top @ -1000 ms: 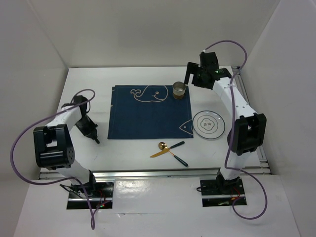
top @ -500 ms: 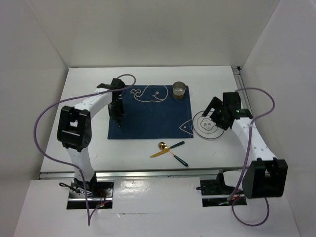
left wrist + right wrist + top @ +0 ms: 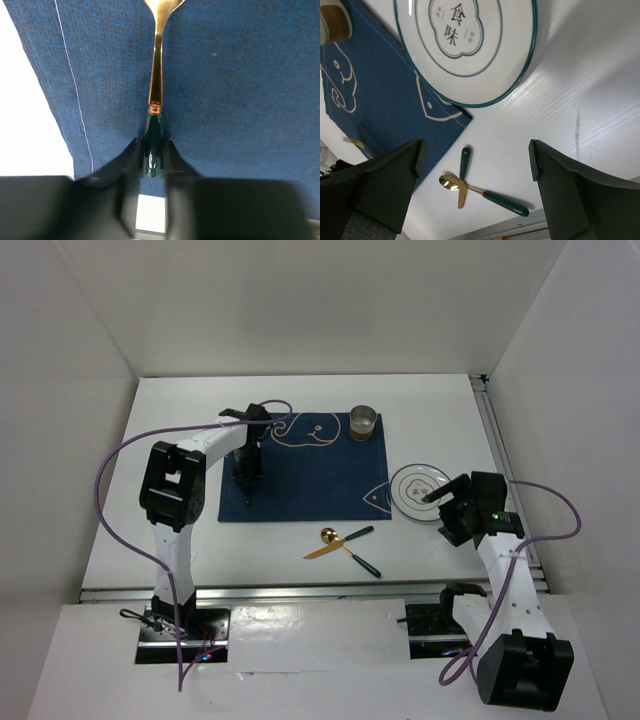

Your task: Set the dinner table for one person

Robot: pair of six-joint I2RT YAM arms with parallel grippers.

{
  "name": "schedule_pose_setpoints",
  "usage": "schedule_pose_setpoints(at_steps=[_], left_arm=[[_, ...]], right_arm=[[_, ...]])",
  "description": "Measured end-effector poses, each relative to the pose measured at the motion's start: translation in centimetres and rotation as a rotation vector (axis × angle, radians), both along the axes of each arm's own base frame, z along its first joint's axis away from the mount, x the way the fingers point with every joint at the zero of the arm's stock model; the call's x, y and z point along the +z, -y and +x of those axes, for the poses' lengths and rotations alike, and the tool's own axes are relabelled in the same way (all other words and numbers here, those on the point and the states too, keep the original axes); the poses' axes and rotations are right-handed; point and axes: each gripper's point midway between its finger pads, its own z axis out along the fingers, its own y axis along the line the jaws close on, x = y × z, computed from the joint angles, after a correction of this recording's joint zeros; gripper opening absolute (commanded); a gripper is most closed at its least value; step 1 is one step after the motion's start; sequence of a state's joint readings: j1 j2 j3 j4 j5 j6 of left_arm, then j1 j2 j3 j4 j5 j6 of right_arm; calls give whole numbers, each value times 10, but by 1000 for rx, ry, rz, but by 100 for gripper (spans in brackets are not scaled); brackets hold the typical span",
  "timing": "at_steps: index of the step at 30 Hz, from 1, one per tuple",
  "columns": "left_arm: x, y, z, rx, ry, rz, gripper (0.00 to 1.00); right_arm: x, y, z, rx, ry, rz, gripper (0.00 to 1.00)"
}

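Observation:
My right gripper lowers onto the plate's near green rim (image 3: 433,519) (image 3: 522,77) next, one finger on each side, and closes. Bare table beside it leaves room for the outer finger.
On the white dinner table (image 3: 180,440) lies a navy whale placemat (image 3: 310,475). A gold fork (image 3: 156,75) with a green handle rests flat on the placemat's left part. My left gripper (image 3: 247,480) stands over it. Its jaws (image 3: 154,145) flank the handle end, slightly open with thin gaps on both sides. A white plate (image 3: 420,490) with a green rim sits right of the placemat, overlapping its corner. My right gripper (image 3: 443,510) hovers wide open and empty at the plate's near right edge. A spoon (image 3: 451,183) and knife (image 3: 465,162) lie crossed on the table.
A metal cup (image 3: 363,423) stands on the placemat's far right corner. The spoon (image 3: 350,552) and knife (image 3: 345,540) lie near the front rail, below the placemat. White walls enclose the table on three sides. A metal rail runs along the right edge.
My left gripper has come from the bare table at the left onto the placemat's left part. My right gripper has swung from beside the cup down to the plate's near right side.

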State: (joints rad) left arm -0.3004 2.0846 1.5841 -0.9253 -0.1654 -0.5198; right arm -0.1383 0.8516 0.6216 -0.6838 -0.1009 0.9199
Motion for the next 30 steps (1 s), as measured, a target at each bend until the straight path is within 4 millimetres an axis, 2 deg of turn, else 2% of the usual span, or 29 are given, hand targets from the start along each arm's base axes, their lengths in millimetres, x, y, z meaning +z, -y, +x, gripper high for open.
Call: schedule_pose_setpoints(at_steps=[3, 4, 5, 7, 11, 14, 19, 21, 24, 27, 30], left_arm=[[-2, -2, 0, 0, -2, 7, 55], [-2, -2, 0, -1, -3, 11, 71], [-2, -3, 0, -4, -2, 17, 79], [-2, -5, 1, -5, 1, 26, 88], [7, -6, 3, -14, 10, 32, 87], [30, -4, 9, -16, 51, 20, 87], [106, 4, 22, -18, 239, -55, 88], [140, 9, 20, -26, 320, -102, 88], [182, 15, 15, -41, 416, -166, 88], [198, 21, 9, -55, 440, -201, 90], [195, 24, 5, -64, 421, -217, 90]], right_arm=[[-8, 1, -4, -26, -19, 16, 97], [-11, 1, -6, -34, -28, 20, 97], [-16, 1, -8, -41, -40, 25, 97], [-25, 0, -13, -52, -63, 36, 95], [-43, -2, -20, -62, -92, 52, 91], [-52, -3, -16, -64, -101, 61, 88], [-67, -7, -2, -42, -72, 87, 86], [-75, -9, -1, -40, -66, 98, 84], [-74, -11, 11, -53, 0, 130, 80], [-73, -13, 20, -73, 60, 163, 72], [-76, -11, 25, -114, 86, 178, 62]])
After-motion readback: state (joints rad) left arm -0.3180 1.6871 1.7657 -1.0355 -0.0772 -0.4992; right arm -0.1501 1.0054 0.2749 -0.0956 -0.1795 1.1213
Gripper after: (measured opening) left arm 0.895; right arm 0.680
